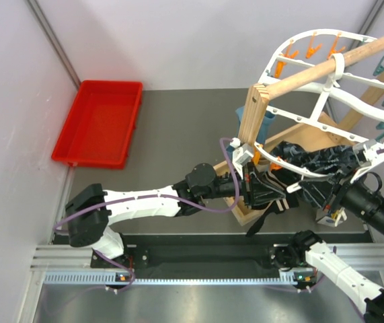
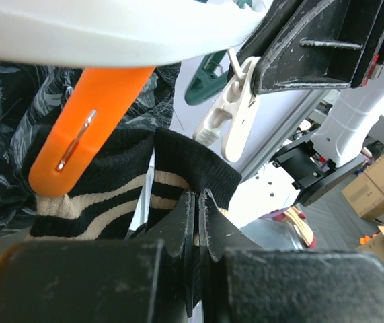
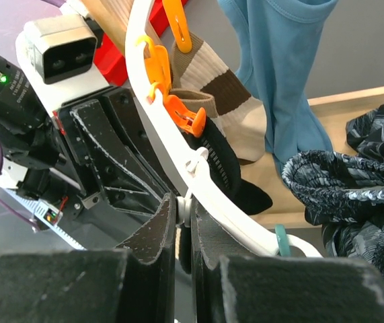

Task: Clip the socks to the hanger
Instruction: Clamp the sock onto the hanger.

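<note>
The black sock's cuff should come between the white peg's open ends, so I should next raise my left gripper toward the hanger rim (image 3: 212,195). The cuff's edge is still below the ends of the peg.
The white oval hanger (image 1: 326,101) hangs from a wooden pole at the right. My left gripper (image 1: 262,192) is under its near-left rim. In the left wrist view it (image 2: 197,195) is shut on the cuff of a black sock with cream stripes (image 2: 178,168), just below an orange peg (image 2: 77,134) and a white peg (image 2: 232,114). My right gripper (image 1: 304,182) faces it from the right. In the right wrist view it (image 3: 183,212) is shut on that white peg (image 3: 190,202) under the hanger rim (image 3: 212,195). A brown and cream sock (image 3: 208,84) hangs clipped on an orange peg (image 3: 177,23).
A red tray (image 1: 97,121) sits at the far left. The wooden rack's post (image 1: 252,128) and base stand under the hanger. A blue garment (image 3: 279,67) and a dark patterned cloth (image 3: 353,182) hang or lie behind the rim. Teal pegs (image 1: 383,64) ring the right side.
</note>
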